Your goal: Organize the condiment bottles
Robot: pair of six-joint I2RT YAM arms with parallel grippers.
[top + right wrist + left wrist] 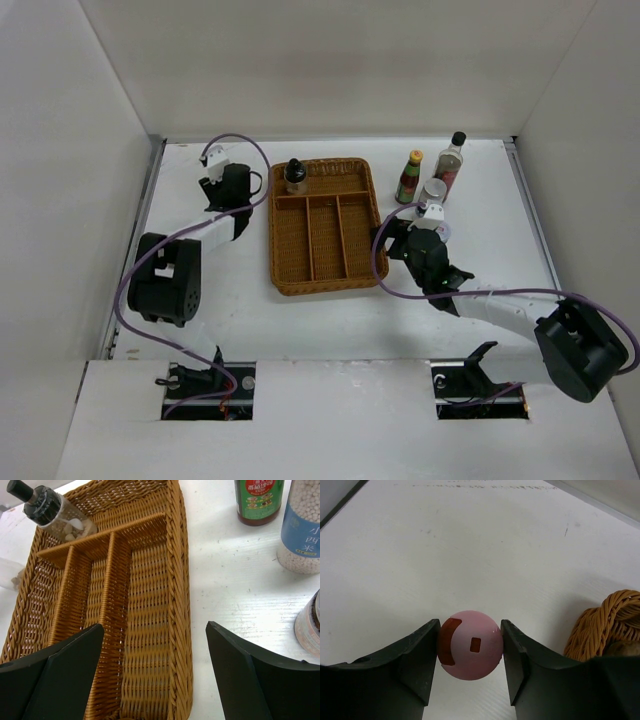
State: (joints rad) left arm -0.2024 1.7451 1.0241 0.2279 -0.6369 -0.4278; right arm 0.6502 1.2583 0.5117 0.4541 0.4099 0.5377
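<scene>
My left gripper is set to lift next and move right in the top view. It will lower into the far end of the tray's empty long section by the black-capped bottle and release.
My left gripper (pixel 470 626) is shut on the round pink cap (pixel 470 652) of a condiment bottle that stands on the white table just left of the wicker tray (pixel 605 625). In the top view the left gripper (pixel 238 188) hides this bottle. A black-capped bottle (pixel 295 177) stands in the tray's far left corner (pixel 52 514). My right gripper (pixel 154 626) is open over the tray's right rim (pixel 378 225), holding nothing. A yellow-capped green bottle (pixel 409 177), a tall clear black-capped bottle (pixel 450 163) and a short jar (pixel 433 192) stand right of the tray.
The tray (pixel 150 645) has a cross compartment at the far end and long lengthwise ones. White walls enclose the table on three sides. A cable (pixel 385 275) from the right arm loops near the tray's right front corner.
</scene>
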